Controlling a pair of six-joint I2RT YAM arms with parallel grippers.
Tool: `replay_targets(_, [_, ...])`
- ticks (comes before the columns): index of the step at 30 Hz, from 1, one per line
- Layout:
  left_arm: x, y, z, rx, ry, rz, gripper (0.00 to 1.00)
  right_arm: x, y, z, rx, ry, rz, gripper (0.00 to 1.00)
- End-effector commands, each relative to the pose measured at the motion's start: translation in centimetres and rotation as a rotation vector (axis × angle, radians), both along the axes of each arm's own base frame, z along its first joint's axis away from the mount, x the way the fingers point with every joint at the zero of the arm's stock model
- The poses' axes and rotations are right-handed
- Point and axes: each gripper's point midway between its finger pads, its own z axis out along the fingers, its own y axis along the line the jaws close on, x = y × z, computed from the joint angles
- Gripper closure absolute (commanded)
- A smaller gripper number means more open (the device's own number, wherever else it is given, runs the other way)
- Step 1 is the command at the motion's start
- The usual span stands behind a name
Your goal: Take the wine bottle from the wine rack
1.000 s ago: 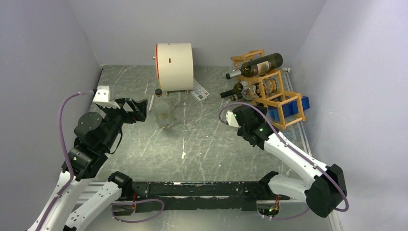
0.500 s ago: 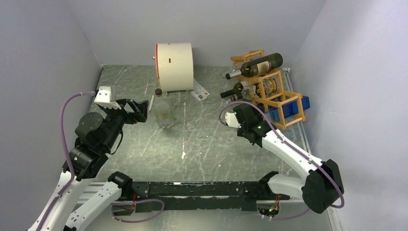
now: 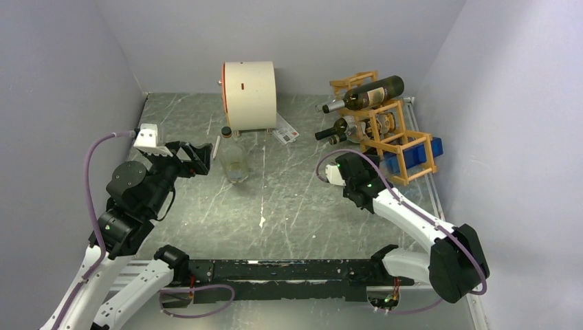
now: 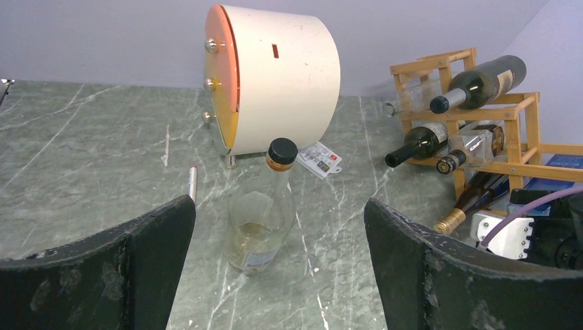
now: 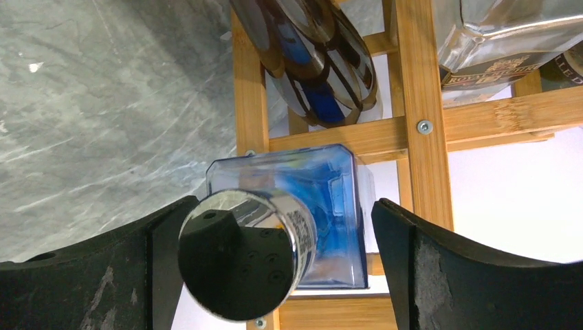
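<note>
Since the blue square bottle's silver cap point(image 5: 240, 265) is already between my fingers, I will hold my right gripper before the rack and close its fingers across the blue square bottle's body point(image 5: 323, 210).
The wooden wine rack point(image 3: 395, 134) stands at the back right and holds several bottles lying down, with a dark wine bottle point(image 3: 371, 93) on its top tier. In the right wrist view, a blue square bottle point(image 5: 323, 185) lies in a lower cell of the rack point(image 5: 419, 103). Its silver cap point(image 5: 240, 265) sits between my right gripper's point(image 5: 285, 206) open jaws, against the left finger. In the top view the right gripper point(image 3: 363, 172) is close to the rack's front. My left gripper point(image 4: 278, 206) is open and empty. It faces a clear bottle point(image 4: 265, 220) standing upright on the table.
A white cylindrical drum point(image 3: 249, 95) with an orange face stands at the back centre, with a paper tag point(image 3: 285, 134) beside it. A white marker pen point(image 4: 192, 184) lies left of the clear bottle point(image 3: 234, 158). Walls close in on both sides.
My right arm has shifted slightly toward the near edge, its wrist a little lower in the top view. The left arm has barely moved.
</note>
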Motion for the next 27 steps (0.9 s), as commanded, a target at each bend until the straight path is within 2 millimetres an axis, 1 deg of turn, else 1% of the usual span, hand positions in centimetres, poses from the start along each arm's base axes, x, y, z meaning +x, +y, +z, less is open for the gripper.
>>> replay_targets(1, [-0.2,0.0,1.0,-0.017,-0.037,-0.007,0.04,1.4,-0.3,0.7,-0.057,-0.055,0.017,0.0])
replay_targets(4, [-0.2,0.2,1.1,-0.013,-0.037,-0.002,0.04,1.7,-0.5,0.7,-0.08,-0.065,0.019,0.01])
replay_targets(6, [-0.3,0.3,1.2,-0.011,-0.04,0.001,0.04,1.9,-0.5,0.8,-0.089,-0.075,0.02,0.03])
replay_targets(9, [-0.4,0.4,1.2,-0.011,-0.042,0.002,0.04,1.8,-0.5,0.9,-0.093,-0.075,0.03,0.1])
replay_targets(14, [-0.3,0.3,1.1,-0.011,-0.04,-0.001,0.04,1.1,-0.4,0.5,-0.098,-0.062,0.06,0.22])
replay_targets(19, [-0.2,0.0,0.9,-0.013,-0.037,-0.011,0.04,-0.2,0.5,-0.6,-0.09,-0.016,0.093,0.34])
replay_targets(21, [-0.1,-0.1,0.9,-0.014,-0.035,-0.012,0.04,-0.6,1.0,-0.9,-0.082,-0.006,0.102,0.4])
replay_targets(22, [-0.1,-0.1,0.9,-0.017,-0.035,-0.014,0.04,-0.8,1.4,-1.1,-0.077,0.002,0.107,0.47])
replay_targets(23, [-0.1,-0.2,0.8,-0.018,-0.034,-0.014,0.04,-1.1,1.7,-1.4,-0.073,0.012,0.111,0.51])
replay_targets(27, [-0.2,-0.1,0.6,-0.02,-0.027,-0.011,0.04,-2.4,3.5,-2.5,-0.067,0.037,0.131,0.6])
